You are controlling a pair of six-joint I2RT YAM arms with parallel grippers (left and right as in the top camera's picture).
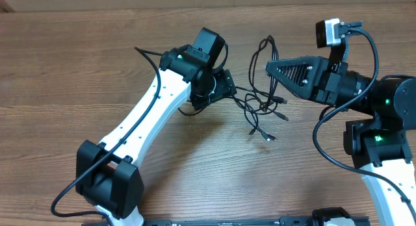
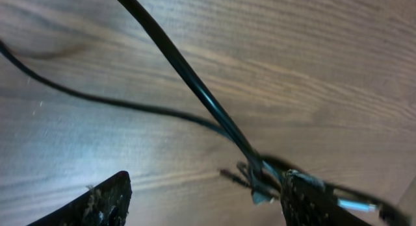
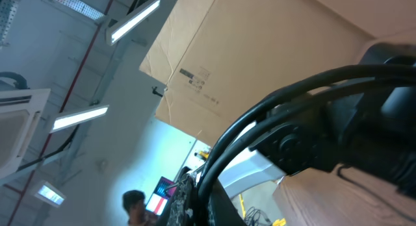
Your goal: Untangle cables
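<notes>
Bare wood beside the plugs is below my right gripper. My right gripper needs to tip and go down toward the right in the overhead view to let go of the cords.
A loose tangle of thin black cables (image 1: 262, 104) hangs from my right gripper above the wooden table (image 1: 78, 63) between my two arms, with plug tips at its lower end (image 1: 270, 138). My left gripper (image 1: 225, 85) is low over the tangle's left end. It is open in the left wrist view (image 2: 208, 203), with bare wood between the fingers. A cable (image 2: 195, 89) with a small plug (image 2: 257, 184) runs right beside the right-hand finger (image 2: 312, 200). My right gripper (image 1: 268, 66) is shut on a cable (image 3: 260, 122). A loop of cable (image 1: 260, 47) rises at its tip.
The white left arm (image 1: 143, 115) crosses the table diagonally from its base (image 1: 107, 180) at the lower left. The right arm and its base (image 1: 383, 122) stand at the right edge. A cardboard wall and ceiling lights fill the right wrist view.
</notes>
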